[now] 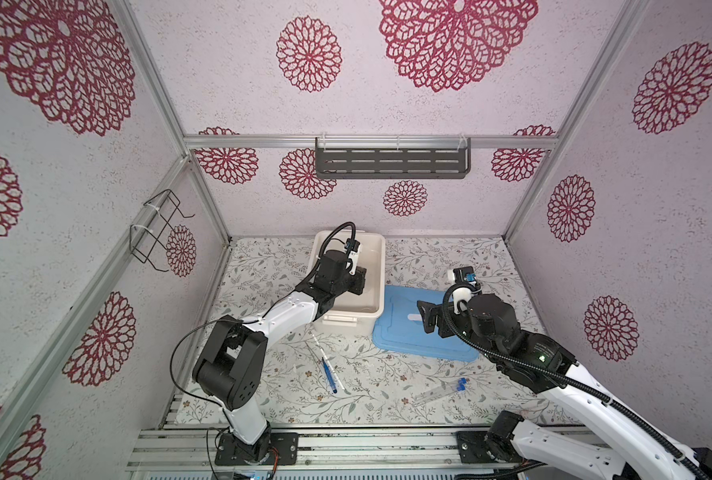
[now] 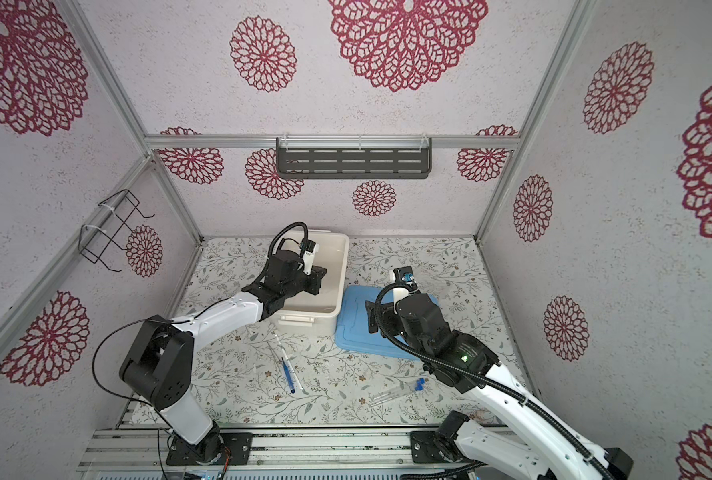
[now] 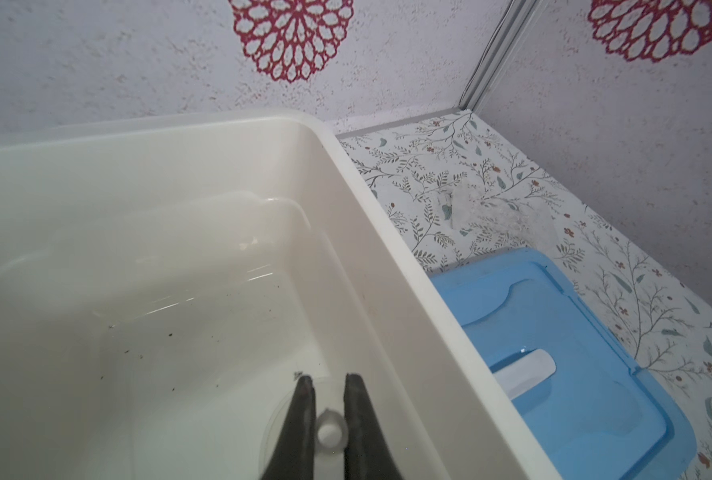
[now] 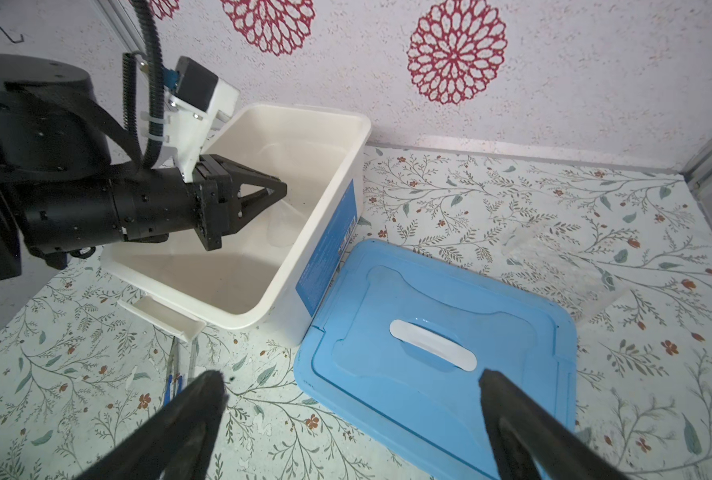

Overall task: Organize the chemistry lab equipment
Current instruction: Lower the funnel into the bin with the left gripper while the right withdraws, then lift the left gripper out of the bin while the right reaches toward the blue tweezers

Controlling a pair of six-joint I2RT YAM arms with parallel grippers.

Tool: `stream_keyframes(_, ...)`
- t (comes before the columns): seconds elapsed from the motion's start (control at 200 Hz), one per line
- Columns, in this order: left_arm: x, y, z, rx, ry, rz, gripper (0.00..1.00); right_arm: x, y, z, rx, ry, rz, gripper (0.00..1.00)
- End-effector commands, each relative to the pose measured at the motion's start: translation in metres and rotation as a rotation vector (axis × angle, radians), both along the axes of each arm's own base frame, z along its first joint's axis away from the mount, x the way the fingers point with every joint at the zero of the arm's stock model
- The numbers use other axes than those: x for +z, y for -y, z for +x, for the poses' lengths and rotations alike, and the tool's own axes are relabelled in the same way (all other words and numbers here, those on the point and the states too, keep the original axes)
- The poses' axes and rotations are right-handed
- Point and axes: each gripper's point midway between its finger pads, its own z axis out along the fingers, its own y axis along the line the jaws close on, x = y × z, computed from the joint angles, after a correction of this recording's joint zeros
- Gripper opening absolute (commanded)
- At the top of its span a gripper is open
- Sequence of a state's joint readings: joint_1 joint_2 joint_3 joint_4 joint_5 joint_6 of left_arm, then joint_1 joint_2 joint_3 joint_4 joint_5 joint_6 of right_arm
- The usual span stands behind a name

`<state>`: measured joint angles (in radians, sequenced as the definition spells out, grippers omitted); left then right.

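My left gripper brings the small transparent funnel (image 3: 331,432) down onto the white bin's bottom next and releases the funnel's stem, since that spot lies empty below the gripper.
My left gripper (image 3: 329,380) reaches down into the white bin (image 1: 382,266) and is shut on the stem of a small transparent funnel (image 3: 331,432), whose round mouth shows around the fingers. Hovering over the blue lid (image 1: 404,336), my right gripper (image 4: 350,378) is open and holds nothing. Two clear blue-capped tubes (image 1: 441,390) lie side by side on the mat near the front right. A thin white marked stick (image 1: 329,365) and a slim dark-blue tool (image 1: 330,376) lie together in front of the bin. The clear rack (image 4: 553,266) rests on the mat beyond the lid.
The blue lid (image 2: 358,328) lies flat against the bin's right side. A dark slotted shelf (image 1: 391,160) hangs on the back wall and a wire holder (image 1: 158,228) on the left wall. Aluminium rails run along the front edge.
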<state>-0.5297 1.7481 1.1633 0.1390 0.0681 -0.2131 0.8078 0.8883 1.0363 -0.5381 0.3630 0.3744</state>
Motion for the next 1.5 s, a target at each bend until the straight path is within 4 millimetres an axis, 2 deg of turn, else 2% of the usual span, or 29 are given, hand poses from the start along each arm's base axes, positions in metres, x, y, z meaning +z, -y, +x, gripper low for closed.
stream_keyframes(0.0,0.001,0.007,0.011,0.004,0.069,-0.050,0.01,0.000,0.014,-0.004,-0.060,-0.043,-0.002,0.99)
stream_keyframes(0.245,-0.025,0.004,0.017,0.017,0.065,-0.012,0.03,-0.007,0.014,-0.011,-0.046,-0.098,0.007,0.99)
stream_keyframes(0.4,-0.038,0.013,0.020,-0.016,0.041,-0.016,0.03,-0.008,0.006,-0.006,-0.032,-0.109,0.013,0.99)
stream_keyframes(0.575,-0.053,0.010,0.026,-0.009,0.008,-0.005,0.05,-0.010,-0.007,-0.001,0.001,-0.129,-0.004,0.99)
stream_keyframes(0.731,-0.061,0.010,0.027,-0.014,-0.019,-0.011,0.10,-0.011,-0.010,0.003,0.010,-0.137,-0.020,0.99)
stream_keyframes(0.851,-0.060,0.011,0.028,-0.018,-0.021,-0.005,0.15,-0.010,-0.012,0.004,0.013,-0.135,-0.019,0.99)
stream_keyframes(1.091,-0.052,0.015,0.032,-0.032,-0.020,-0.009,0.20,-0.011,-0.012,0.005,0.010,-0.133,-0.013,0.99)
stream_keyframes(1.161,-0.049,0.016,0.032,-0.035,-0.020,-0.011,0.26,-0.011,-0.011,0.005,0.008,-0.134,-0.011,0.99)
stream_keyframes(1.316,-0.052,0.016,0.031,-0.035,-0.028,-0.009,0.30,-0.009,-0.010,0.004,0.009,-0.128,-0.006,0.99)
stream_keyframes(1.376,-0.044,0.016,0.030,-0.038,-0.023,-0.013,0.30,-0.009,-0.010,0.004,0.009,-0.128,-0.005,0.99)
stream_keyframes(1.491,-0.014,0.013,0.027,-0.037,0.008,-0.029,0.31,-0.007,-0.011,0.005,0.025,-0.117,-0.034,0.99)
